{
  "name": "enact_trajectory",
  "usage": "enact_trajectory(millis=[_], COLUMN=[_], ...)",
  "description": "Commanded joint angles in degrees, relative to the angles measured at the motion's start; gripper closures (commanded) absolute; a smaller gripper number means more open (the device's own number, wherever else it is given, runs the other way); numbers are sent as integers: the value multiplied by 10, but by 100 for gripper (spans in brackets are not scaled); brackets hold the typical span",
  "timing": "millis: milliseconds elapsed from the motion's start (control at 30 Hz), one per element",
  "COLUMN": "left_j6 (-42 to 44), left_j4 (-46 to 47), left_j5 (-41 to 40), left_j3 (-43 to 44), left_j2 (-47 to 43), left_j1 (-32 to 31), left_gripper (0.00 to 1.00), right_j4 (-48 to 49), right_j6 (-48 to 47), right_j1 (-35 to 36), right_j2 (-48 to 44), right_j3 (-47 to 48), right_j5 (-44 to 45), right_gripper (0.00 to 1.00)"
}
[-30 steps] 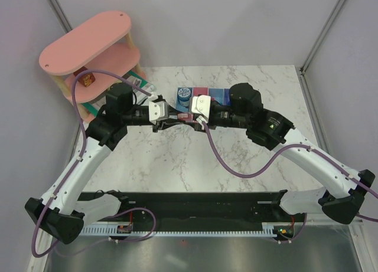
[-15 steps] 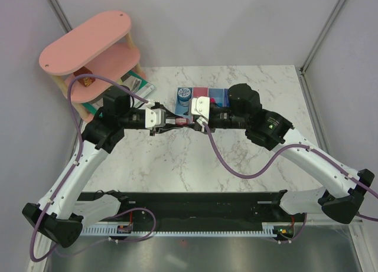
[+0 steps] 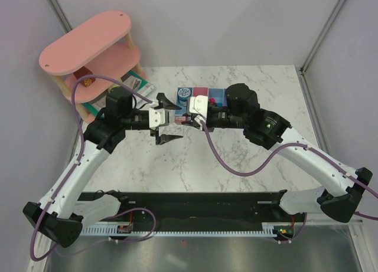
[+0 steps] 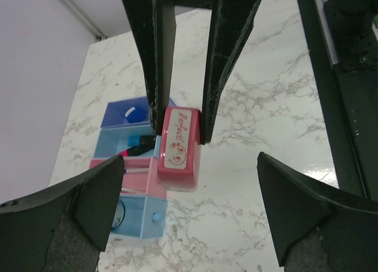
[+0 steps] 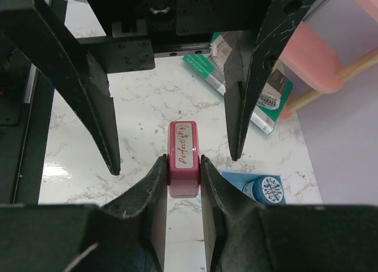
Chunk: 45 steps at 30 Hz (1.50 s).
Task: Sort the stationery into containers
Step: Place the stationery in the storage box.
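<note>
The eraser [image 5: 182,147] goes over, down and out of my right gripper next, since the dark blue bin with a blue block sits below, to the gripper's right in the top view.
A pink eraser [image 5: 182,147] with red lettering hangs above the marble table, and my right gripper [image 5: 182,166] is shut on its two sides. In the left wrist view the same eraser [image 4: 180,147] sits between the right arm's fingers [image 4: 158,65]. My left gripper [image 4: 189,216] stands wide open around it, touching nothing. From above, both grippers meet just in front of the row of containers [image 3: 220,95]. A round teal-blue pot [image 3: 184,94] stands in the light blue end bin [image 4: 139,219]. A marker with a blue cap [image 4: 140,141] lies in another bin.
A pink oval tiered shelf [image 3: 88,42] stands at the back left with a small orange object [image 3: 88,80] on its lower level. A green-edged book [image 3: 134,82] lies beside it. Grey walls close in the table at the left, back and right.
The left gripper has opened wide and let go of the pink eraser. The right gripper has closed on it, so the eraser has passed from left to right.
</note>
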Motion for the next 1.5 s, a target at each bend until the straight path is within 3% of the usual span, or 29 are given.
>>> enact_trajectory(millis=[0,133,333,467,567,733,1000,1167,1467], left_j6=[-26,-63,-140,-151,-148,-173,-214,-246,-262], left_j4=[-11,-28,-88,-129,-134,-165,-168,-148,-127], left_j5=[-75,-102,-173,-197,-207,-228,-233,-225,-216], left_j3=[-24,-33,36,89,104,199,306,311,297], left_j2=[-5,-11,37,58,62,114,182,188,177], left_j1=[12,56,188,255,291,319,339,340,339], left_gripper=[0,0,0,0,0,0,0,0,0], right_j4=[34,56,48,13,4,7,113,177,226], right_j6=[22,47,137,168,167,162,188,197,199], right_j1=[2,-14,-176,-292,-325,-359,-362,-372,-390], right_j2=[3,13,98,186,214,250,235,233,245], right_j3=[16,13,86,126,114,66,-67,-133,-170], right_j5=[44,122,151,124,95,63,53,54,57], right_gripper=[87,87,88,89,91,92,94,94,94])
